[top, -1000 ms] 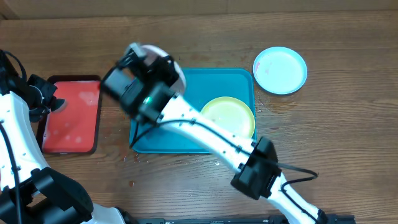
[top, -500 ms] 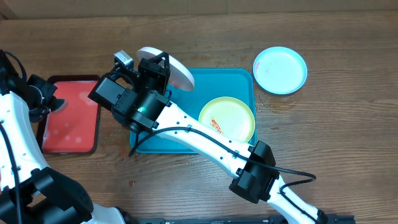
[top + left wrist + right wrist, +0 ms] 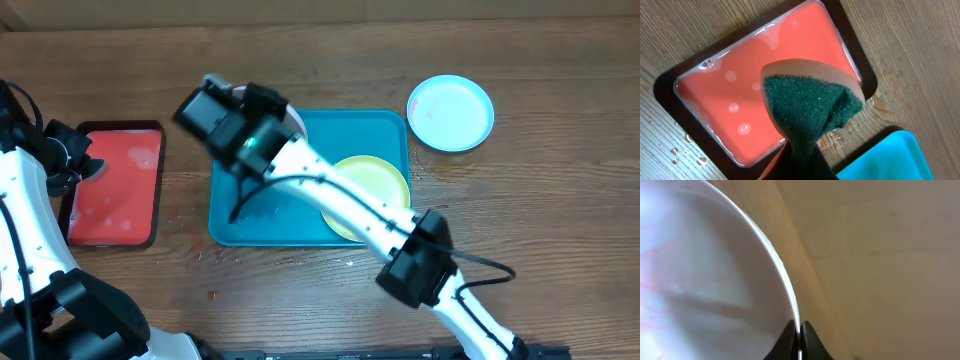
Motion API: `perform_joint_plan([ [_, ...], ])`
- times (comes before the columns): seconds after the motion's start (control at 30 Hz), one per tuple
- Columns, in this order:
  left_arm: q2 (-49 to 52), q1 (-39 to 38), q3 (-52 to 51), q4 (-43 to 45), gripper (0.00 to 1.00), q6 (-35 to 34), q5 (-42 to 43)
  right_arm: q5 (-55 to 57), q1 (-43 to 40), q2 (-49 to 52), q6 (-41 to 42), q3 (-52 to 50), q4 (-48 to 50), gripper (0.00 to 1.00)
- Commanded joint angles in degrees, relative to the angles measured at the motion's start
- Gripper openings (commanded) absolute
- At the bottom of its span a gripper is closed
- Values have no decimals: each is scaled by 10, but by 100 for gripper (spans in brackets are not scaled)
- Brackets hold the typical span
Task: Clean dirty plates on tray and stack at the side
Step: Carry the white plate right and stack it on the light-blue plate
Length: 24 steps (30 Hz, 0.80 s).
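Note:
The pale blue plate (image 3: 451, 112) is beside the teal tray (image 3: 270, 215). My right gripper will swing across the tray next and lower the white plate onto the blue plate.
My right gripper (image 3: 262, 108) is shut on the rim of the white plate (image 3: 294, 120) and holds it raised over the far left corner of the teal tray (image 3: 270, 215). The arm hides most of the plate from overhead. In the right wrist view the fingers (image 3: 799, 330) pinch the plate's edge, and the white plate (image 3: 700, 270) shows faint red smears. The yellow-green plate (image 3: 385, 180) lies in the tray, partly under the arm. The pale blue plate (image 3: 451, 112) lies on the table to the right. My left gripper (image 3: 802, 157) is shut on a green sponge (image 3: 807, 105).
A red tray with a dark rim (image 3: 115, 185) holding soapy water stands left of the teal tray; it also shows in the left wrist view (image 3: 740, 85). Water drops lie on the wooden table (image 3: 540, 200) around both trays.
My right wrist has turned and shifted slightly right with the white plate, so the arm now covers most of the plate. The left arm and sponge have not moved.

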Motion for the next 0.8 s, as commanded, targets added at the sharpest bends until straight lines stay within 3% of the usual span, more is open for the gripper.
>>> perform_joint_plan([
  [0.0, 5, 1, 4, 1, 4, 1, -2, -290, -73, -4, 47, 10, -46, 4],
  [0.27, 5, 1, 4, 2, 4, 1, -1, -522, -272, -4, 355, 10, -64, 4],
  [0.37, 5, 1, 4, 2, 4, 1, -1, -547, -361, -4, 435, 9, -99, 4],
  [0.57, 5, 1, 4, 2, 4, 1, -1, -547, -498, -4, 469, 3, -178, 4],
  [0.77, 7, 1, 4, 3, 4, 1, -1, -547, -581, -4, 469, -33, -189, 4],
])
